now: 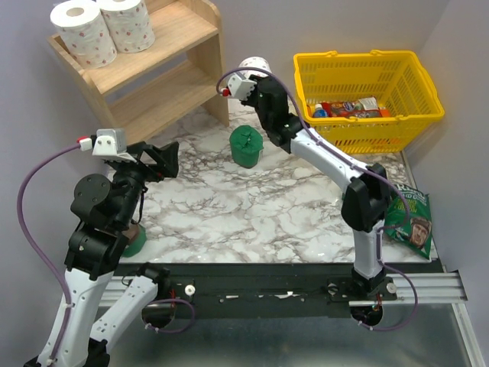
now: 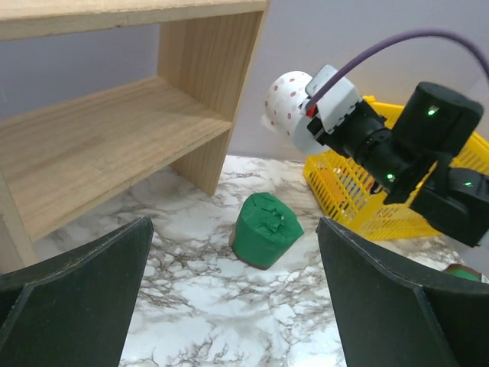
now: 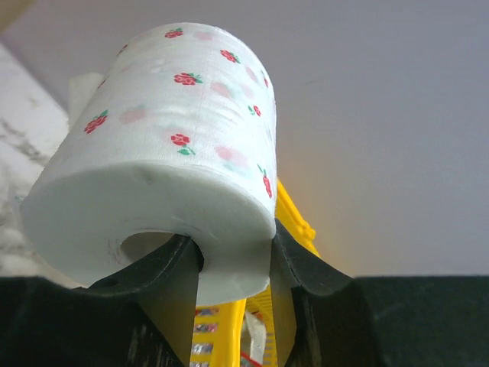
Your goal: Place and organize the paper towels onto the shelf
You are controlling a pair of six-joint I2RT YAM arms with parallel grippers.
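Observation:
The white roll should go onto open marble nearer than the green roll (image 1: 254,216), back from and below my right gripper, so my right gripper should pull back, lower the white roll there and let it go.
The wooden shelf (image 1: 157,73) stands at the back left, with two white spotted paper towel rolls (image 1: 84,32) (image 1: 128,21) on its top tier. My right gripper (image 1: 256,76) is shut on a third white spotted roll (image 1: 254,66), held in the air to the right of the shelf. One finger is inside the core and one is outside (image 3: 235,256). A green roll (image 1: 246,147) stands on the marble table below it. My left gripper (image 1: 164,160) is open and empty and faces that green roll (image 2: 265,229) from a distance. Another green roll (image 1: 136,238) lies partly hidden under my left arm.
A yellow mesh basket (image 1: 367,84) holding snack packets stands at the back right. A flat green packet (image 1: 409,218) lies at the table's right edge. The shelf's lower tier (image 2: 99,138) is bare in the left wrist view.

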